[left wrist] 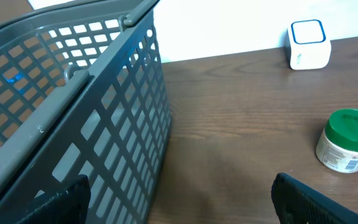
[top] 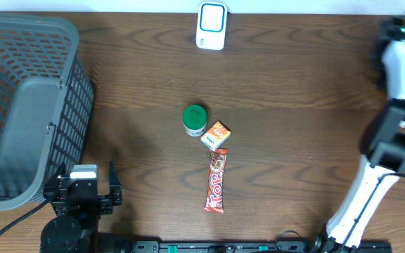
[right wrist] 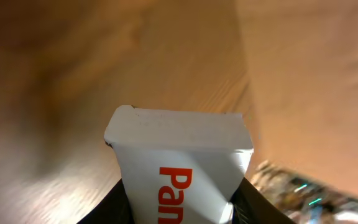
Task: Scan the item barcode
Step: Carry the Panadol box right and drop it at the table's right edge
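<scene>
I need to move my right gripper back and down to the bare tabletop at the right in the overhead view, to release the white box (right wrist: 179, 149) clear of the jar.
My right gripper (right wrist: 182, 204) is shut on a white box (right wrist: 179, 149) with red letters reading "Pan". Its dark fingers (right wrist: 114, 208) press both sides of the box, and no barcode shows on the faces I see. Overhead, the right arm (top: 399, 77) reaches up along the table's right edge, its gripper and the box hidden. The white scanner with a blue face (top: 211, 24) stands at the back centre and also shows as the scanner (left wrist: 307, 43) in the left wrist view. My left gripper (top: 84, 184) rests open and empty at the front left beside the basket, its jaws wide apart (left wrist: 182, 205).
A grey mesh basket (top: 20, 105) fills the left side. Mid-table lie a green-lidded jar (top: 194, 119), a small orange packet (top: 216, 135) and a red candy bar (top: 216, 183). A blurred shiny thing (right wrist: 303, 193) sits right of the held box.
</scene>
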Motion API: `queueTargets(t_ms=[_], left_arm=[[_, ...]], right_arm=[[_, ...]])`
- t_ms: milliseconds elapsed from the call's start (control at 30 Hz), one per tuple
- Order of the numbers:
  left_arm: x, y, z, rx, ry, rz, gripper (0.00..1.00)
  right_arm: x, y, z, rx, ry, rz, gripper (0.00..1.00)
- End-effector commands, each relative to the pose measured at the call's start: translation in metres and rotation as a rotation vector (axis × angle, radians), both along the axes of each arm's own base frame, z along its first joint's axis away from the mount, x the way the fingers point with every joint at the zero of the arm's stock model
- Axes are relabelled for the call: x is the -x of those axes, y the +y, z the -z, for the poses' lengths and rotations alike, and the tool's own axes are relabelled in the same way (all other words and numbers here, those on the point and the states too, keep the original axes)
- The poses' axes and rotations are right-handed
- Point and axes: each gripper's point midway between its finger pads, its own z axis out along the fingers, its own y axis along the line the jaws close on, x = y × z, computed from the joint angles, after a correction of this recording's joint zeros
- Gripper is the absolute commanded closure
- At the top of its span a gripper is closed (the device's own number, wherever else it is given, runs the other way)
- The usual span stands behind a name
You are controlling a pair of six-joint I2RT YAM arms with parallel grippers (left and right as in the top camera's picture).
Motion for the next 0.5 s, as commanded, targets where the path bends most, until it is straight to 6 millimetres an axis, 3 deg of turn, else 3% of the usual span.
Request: queueTargets(t_ms=[0,100,200,233,267,300,467], left_arm=[[0.0,0.0,-0.001,0.011,-0.007,0.0,0.08],[0.0,0.0,-0.001,0.011,-0.007,0.0,0.08],[0.0,0.0,-0.001,0.011,-0.007,0.0,0.08],[0.0,0.0,-0.001,0.011,-0.007,0.0,0.08],[0.0,0.0,-0.001,0.011,-0.007,0.0,0.08],[0.0,0.0,-0.001,0.011,-0.007,0.0,0.08],[0.0,0.0,-0.001,0.011,-0.007,0.0,0.08]], right_arm=[[0.022,-0.019,0.018,-0.148,-0.112,0.142,0.99],[0.036,-0.033,0.024,-0.2,-0.142,0.197,0.98],[0.045,-0.039,0.029,-0.24,-0.174,0.243,0.89],[0.046,-0.039,0.03,-0.249,-0.185,0.26,0.79],[0.047,-0.037,0.033,-0.286,-0.205,0.277,0.18],[0.046,-0.035,0.035,-0.312,-0.217,0.281,0.01],[0.037,-0.031,0.021,-0.31,-0.266,0.267,0.01]])
